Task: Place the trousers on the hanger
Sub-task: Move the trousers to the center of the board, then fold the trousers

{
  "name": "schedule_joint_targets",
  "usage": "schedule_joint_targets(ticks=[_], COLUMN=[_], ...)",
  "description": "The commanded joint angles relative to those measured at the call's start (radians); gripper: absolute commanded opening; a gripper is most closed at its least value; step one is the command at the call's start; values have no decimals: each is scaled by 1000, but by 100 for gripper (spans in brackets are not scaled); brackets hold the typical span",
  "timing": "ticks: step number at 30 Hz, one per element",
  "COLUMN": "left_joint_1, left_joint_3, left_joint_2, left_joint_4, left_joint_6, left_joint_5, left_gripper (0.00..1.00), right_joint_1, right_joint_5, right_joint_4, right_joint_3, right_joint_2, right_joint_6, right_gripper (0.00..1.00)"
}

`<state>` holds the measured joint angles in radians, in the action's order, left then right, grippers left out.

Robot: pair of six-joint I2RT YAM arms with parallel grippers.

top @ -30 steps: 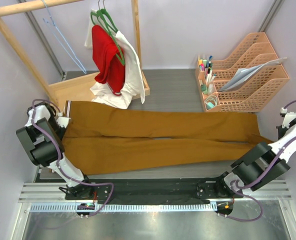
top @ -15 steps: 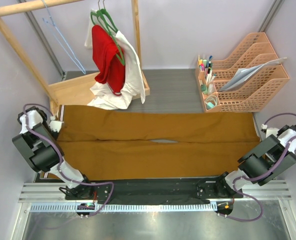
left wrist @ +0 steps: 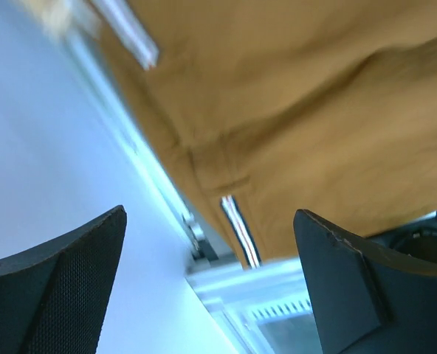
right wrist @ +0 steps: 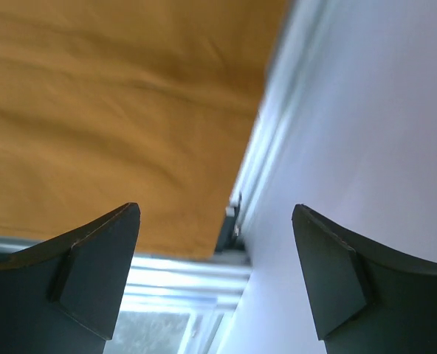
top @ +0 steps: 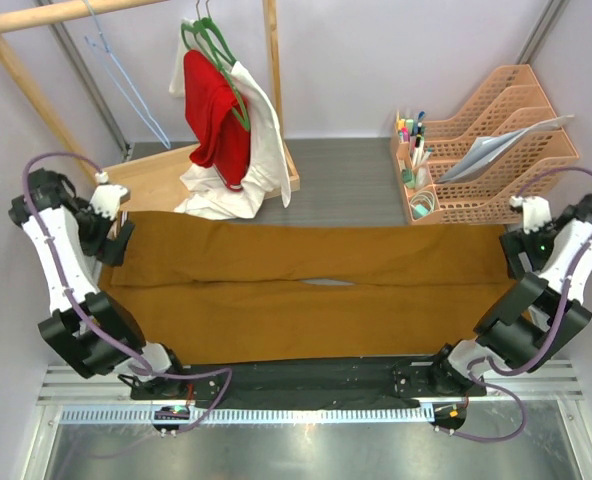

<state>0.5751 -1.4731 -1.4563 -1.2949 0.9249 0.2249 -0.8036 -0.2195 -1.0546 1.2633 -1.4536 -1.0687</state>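
Note:
I will move my left gripper outward and down next until its open fingers are on both sides of the trousers' far waist corner, because that corner is below and outward of it.
The mustard-brown trousers lie spread flat across the table, both legs side by side, waistband at the left. They fill the upper part of the left wrist view and the upper left of the right wrist view. The light-blue wire hanger hangs from the wooden rail at the top left. My left gripper hovers open above the waist end, holding nothing. Over the trousers' hem end, my right gripper is open too, with nothing between its fingers.
A wooden clothes rack stands at the back left with green hangers bearing a red garment and a white one. Peach file trays and a pen holder sit at the back right. Walls close in on both sides.
Both grippers have opened and let go of the trousers, and the left one has risen away from the table. The trousers, pulled towards the near edge half a second ago, now lie flat and still.

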Motion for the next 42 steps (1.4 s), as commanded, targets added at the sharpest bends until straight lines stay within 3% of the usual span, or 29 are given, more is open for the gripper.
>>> schedule_joint_targets(ticks=[1, 4, 9, 22, 27, 31, 39, 42], left_joint_1=[-132, -152, -184, -201, -189, -190, -198, -204], left_joint_3=[-62, -125, -148, -55, -137, -315, -578, -593], left_joint_2=[-70, -142, -168, -148, -205, -337, -579, -630], left_joint_4=[-15, -4, 29, 183, 191, -52, -185, -187], left_joint_6=[31, -1, -49, -178, -95, 237, 425, 465], left_joint_5=[132, 204, 245, 228, 214, 287, 205, 163], left_gripper=[94, 91, 88, 88, 90, 90, 87, 87], right_joint_1=[102, 124, 132, 138, 139, 142, 158, 170], right_joint_5=[-127, -187, -205, -279, -317, -325, -299, -284], right_joint_4=[24, 70, 348, 857, 838, 745, 665, 648], right_joint_3=[76, 142, 165, -74, -120, -117, -165, -194], right_joint_2=[-62, -160, -255, -366, -335, -307, -300, -291], right_joint_6=[1, -22, 180, 604, 549, 423, 322, 276], right_gripper=[89, 84, 68, 67, 67, 63, 54, 50])
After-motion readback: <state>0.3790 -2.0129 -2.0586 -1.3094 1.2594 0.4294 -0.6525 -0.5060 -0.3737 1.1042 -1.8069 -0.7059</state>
